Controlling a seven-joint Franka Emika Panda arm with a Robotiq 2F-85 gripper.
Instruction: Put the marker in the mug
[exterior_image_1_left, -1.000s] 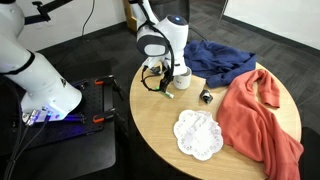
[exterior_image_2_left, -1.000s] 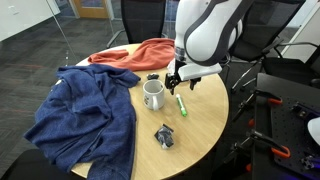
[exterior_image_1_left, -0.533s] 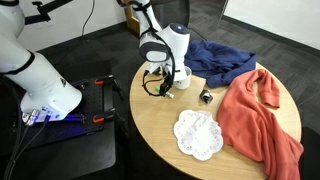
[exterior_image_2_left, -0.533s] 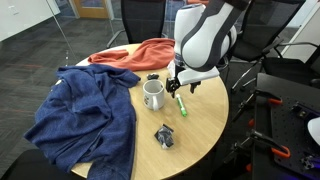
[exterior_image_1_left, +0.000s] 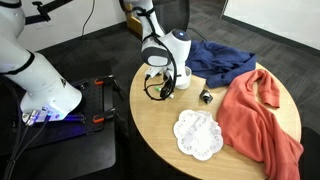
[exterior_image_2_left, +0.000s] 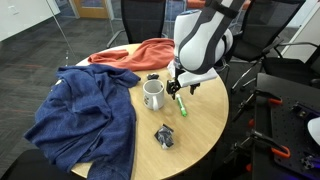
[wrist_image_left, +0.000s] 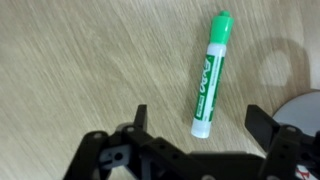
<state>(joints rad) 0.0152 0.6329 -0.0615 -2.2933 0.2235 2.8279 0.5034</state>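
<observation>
Next I need to bring my gripper a little lower onto the marker's white end (wrist_image_left: 202, 122), opposite the green cap.
The bright green marker (wrist_image_left: 210, 75) lies flat on the wooden table, seen in the wrist view between and just ahead of my open gripper (wrist_image_left: 200, 118). It also shows in an exterior view (exterior_image_2_left: 182, 106), right of the white mug (exterior_image_2_left: 154, 95). The mug stands upright with its handle to one side; in the wrist view only its rim shows at the right edge (wrist_image_left: 305, 112). In an exterior view my gripper (exterior_image_1_left: 167, 90) hangs low over the table beside the mug (exterior_image_1_left: 183, 77). The gripper (exterior_image_2_left: 180, 90) holds nothing.
A blue cloth (exterior_image_2_left: 80, 115) and an orange cloth (exterior_image_1_left: 262, 115) lie on the round table (exterior_image_2_left: 200, 135). A white lacy doily (exterior_image_1_left: 198, 134) and small dark objects (exterior_image_2_left: 164, 136) (exterior_image_1_left: 206, 96) are nearby. Office chairs stand behind the table.
My gripper has moved down toward the table over the marker. The marker and the mug have not moved.
</observation>
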